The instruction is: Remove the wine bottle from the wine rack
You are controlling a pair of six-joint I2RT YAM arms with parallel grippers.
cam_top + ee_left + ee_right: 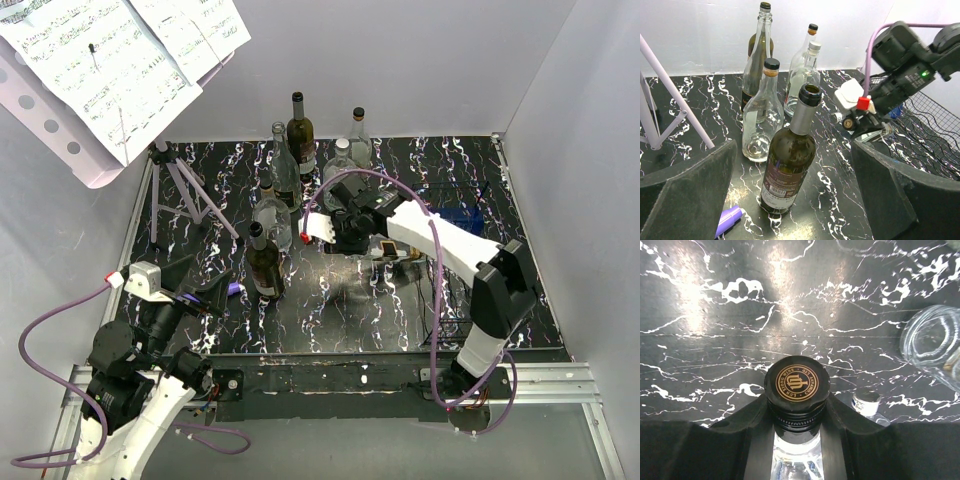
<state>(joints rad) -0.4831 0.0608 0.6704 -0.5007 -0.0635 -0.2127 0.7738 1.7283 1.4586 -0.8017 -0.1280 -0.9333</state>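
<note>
Next, my right gripper rises outward, turns the bottle upright and lowers it for release onto the bare spot on the tabletop [398,174] beside the rearmost clear bottle.
My right gripper [350,228] is shut on the neck of a clear wine bottle [386,248], just under its black cap with a gold emblem [797,383]. In the left wrist view the gripper [860,121] holds the bottle [881,132] tilted beside the left edge of the black wire wine rack [935,122]. That rack [452,300] stands at the right of the table; I cannot tell whether the bottle's body still touches it. My left gripper [196,296] hangs open at the near left, a dark open-topped bottle [790,165] standing in front of its fingers [890,190].
Several upright bottles cluster mid-table: the dark one [264,262], clear ones [272,215] [283,162] [341,162] [360,135], and a dark one at the back [300,132]. A purple music stand [190,195] with sheet music [120,60] occupies the far left. A purple cap [729,220] lies near my left fingers.
</note>
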